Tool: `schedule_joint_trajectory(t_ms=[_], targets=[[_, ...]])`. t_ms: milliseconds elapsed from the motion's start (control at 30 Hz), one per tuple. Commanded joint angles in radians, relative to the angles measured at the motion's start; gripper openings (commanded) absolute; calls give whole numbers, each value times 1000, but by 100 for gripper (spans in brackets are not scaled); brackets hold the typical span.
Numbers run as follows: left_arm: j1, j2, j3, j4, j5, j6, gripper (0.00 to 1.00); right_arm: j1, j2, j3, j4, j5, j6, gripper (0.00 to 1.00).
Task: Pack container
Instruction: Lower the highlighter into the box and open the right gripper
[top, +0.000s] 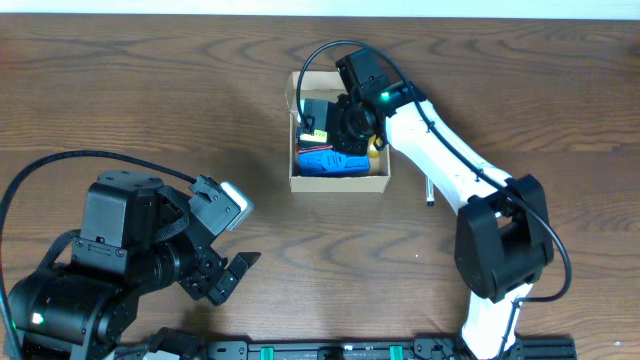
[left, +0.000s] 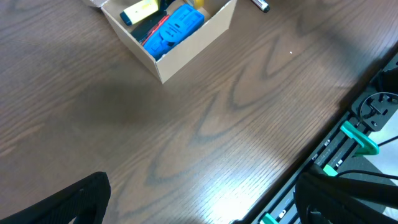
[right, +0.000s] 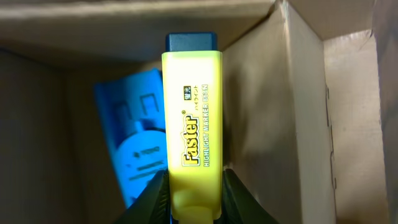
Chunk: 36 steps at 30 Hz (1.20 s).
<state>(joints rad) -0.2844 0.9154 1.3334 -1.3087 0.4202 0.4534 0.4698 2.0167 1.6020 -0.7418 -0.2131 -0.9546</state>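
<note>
I should lower the yellow highlighter (right: 192, 130) deeper between the container's sides with my right gripper, then open.
The container (top: 340, 182) is a tan cardboard box with its flap open, at the table's middle back. Inside it lies a blue object (top: 333, 163) with a red item on it. My right gripper (right: 191, 196) is shut on a yellow highlighter (right: 192, 130) with a dark blue cap, held inside the container above the blue object (right: 134, 143). In the overhead view the right gripper (top: 352, 122) reaches into the container from the right. My left gripper (top: 228, 272) is open and empty over bare table at the front left. The left wrist view shows the container (left: 186, 46) and the highlighter (left: 139, 10).
A pen (top: 429, 192) lies on the table right of the container, partly under the right arm; its tip shows in the left wrist view (left: 260, 5). A rail with green clips (left: 354, 140) runs along the table's front edge.
</note>
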Motion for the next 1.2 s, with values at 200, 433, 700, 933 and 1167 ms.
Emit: schedule_joint_trajectory(t_ms=[200, 433, 700, 933, 1167], targets=[[-4, 0, -4, -3, 18, 11, 95, 8, 64, 13, 32, 45, -53, 1], [-4, 0, -4, -3, 18, 11, 95, 9, 82, 13, 53, 45, -52, 6], [-4, 0, -4, -3, 18, 11, 95, 9, 82, 13, 67, 45, -25, 40], [-4, 0, -4, -3, 18, 11, 95, 13, 63, 23, 77, 45, 55, 41], [-4, 0, -4, -3, 17, 11, 95, 11, -56, 35, 71, 51, 156, 45]])
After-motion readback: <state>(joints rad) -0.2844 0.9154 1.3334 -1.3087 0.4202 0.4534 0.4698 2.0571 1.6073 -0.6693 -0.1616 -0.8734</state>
